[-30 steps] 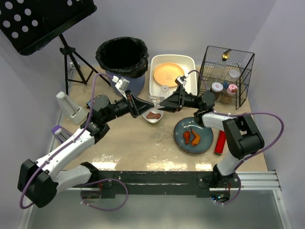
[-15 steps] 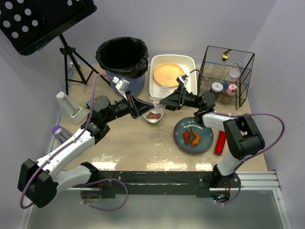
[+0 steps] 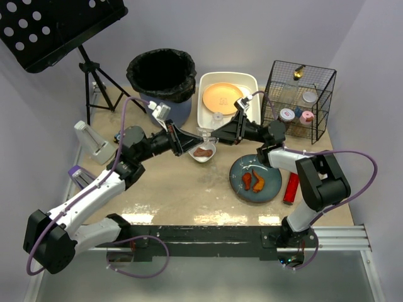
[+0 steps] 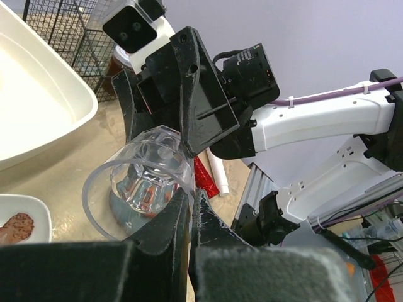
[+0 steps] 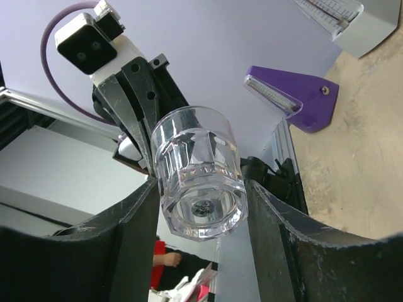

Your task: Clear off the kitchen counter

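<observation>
My right gripper moves outward, tips down and lowers the glass (image 3: 206, 133) next, then releases it there, since the tub's near half lies below and outward of it.
A clear faceted glass (image 3: 206, 133) hangs in the air between my two grippers, above the beige mottled kitchen counter (image 3: 182, 189). My left gripper (image 3: 196, 136) is shut on the glass's rim; in the left wrist view its fingers (image 4: 190, 201) pinch the rim wall of the glass (image 4: 141, 170). My right gripper (image 3: 215, 134) faces it from the right. In the right wrist view its two fingers (image 5: 201, 189) flank the thick base of the glass (image 5: 198, 173) and seem to touch both sides.
A small white bowl (image 3: 203, 152) with brown food sits under the glass. A blue plate (image 3: 255, 179) with food scraps and a red packet (image 3: 291, 187) lie right. Behind are a white tub (image 3: 204, 107) holding an orange plate, a black wire basket (image 3: 299, 100) and a bin (image 3: 162, 72).
My right gripper has hardly moved, and its fingers sit around the glass's base. The left gripper and the glass have hardly moved.
</observation>
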Controlling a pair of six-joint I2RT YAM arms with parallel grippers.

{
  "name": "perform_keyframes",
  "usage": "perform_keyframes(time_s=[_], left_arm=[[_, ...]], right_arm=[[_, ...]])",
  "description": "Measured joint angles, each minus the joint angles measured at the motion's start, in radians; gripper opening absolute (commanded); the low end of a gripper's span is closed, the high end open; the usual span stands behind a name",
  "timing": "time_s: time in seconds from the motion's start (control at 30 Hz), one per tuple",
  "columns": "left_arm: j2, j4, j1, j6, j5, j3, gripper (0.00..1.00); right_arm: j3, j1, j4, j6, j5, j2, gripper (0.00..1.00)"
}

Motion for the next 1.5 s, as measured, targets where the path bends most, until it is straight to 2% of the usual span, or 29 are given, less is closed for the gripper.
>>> perform_keyframes(time_s=[0.13,0.33,0.37,0.47,0.53,0.6,0.63,0.73,0.9,1.07,1.17,1.37,1.5], left_arm=[[0.0,0.003,-0.001,-0.005,-0.006,0.0,0.39],[-0.002,-0.008,-0.003,0.003,-0.041,0.0,0.76],[-0.005,-0.017,-0.003,0.004,-0.052,0.0,0.85],[-0.034,-0.077,0.004,0.024,-0.095,0.0,0.96],[-0.066,-0.12,0.018,0.035,-0.123,-0.001,0.98],[-0.101,-0.163,0.039,0.053,-0.157,-0.001,0.98],[-0.116,-0.184,0.049,0.06,-0.172,-0.001,0.98],[-0.14,-0.233,0.074,0.083,-0.209,-0.001,0.98],[-0.135,-0.283,0.085,0.106,-0.242,-0.026,0.98],[-0.093,-0.324,0.085,0.122,-0.254,-0.032,0.97],[-0.079,-0.343,0.085,0.137,-0.256,-0.032,0.97],[-0.067,-0.371,0.086,0.173,-0.262,-0.032,0.97],[-0.061,-0.389,0.086,0.189,-0.263,-0.032,0.97]], right_arm=[[0.0,0.0,-0.003,0.018,0.001,0.0,0.01],[0.0,-0.016,-0.01,0.03,0.011,0.0,0.0],[0.0,-0.027,-0.011,0.027,0.013,0.0,0.0],[0.0,-0.073,-0.019,-0.022,0.016,-0.005,0.0],[0.006,-0.102,-0.05,-0.133,0.017,-0.034,0.0],[0.061,-0.121,-0.223,-0.314,0.041,-0.089,0.0],[0.144,-0.121,-0.409,-0.461,0.095,-0.124,0.0],[0.39,-0.114,-0.777,-0.795,0.314,-0.165,0.0],[0.64,-0.108,-1.16,-1.122,0.621,-0.154,0.0],[0.839,-0.103,-1.465,-1.291,0.867,0.024,0.0],[0.907,-0.096,-1.604,-1.337,0.968,0.135,0.0],[1.095,-0.064,-1.875,-1.401,1.124,0.343,0.0],[1.194,-0.04,-1.981,-1.429,1.186,0.406,0.0]])
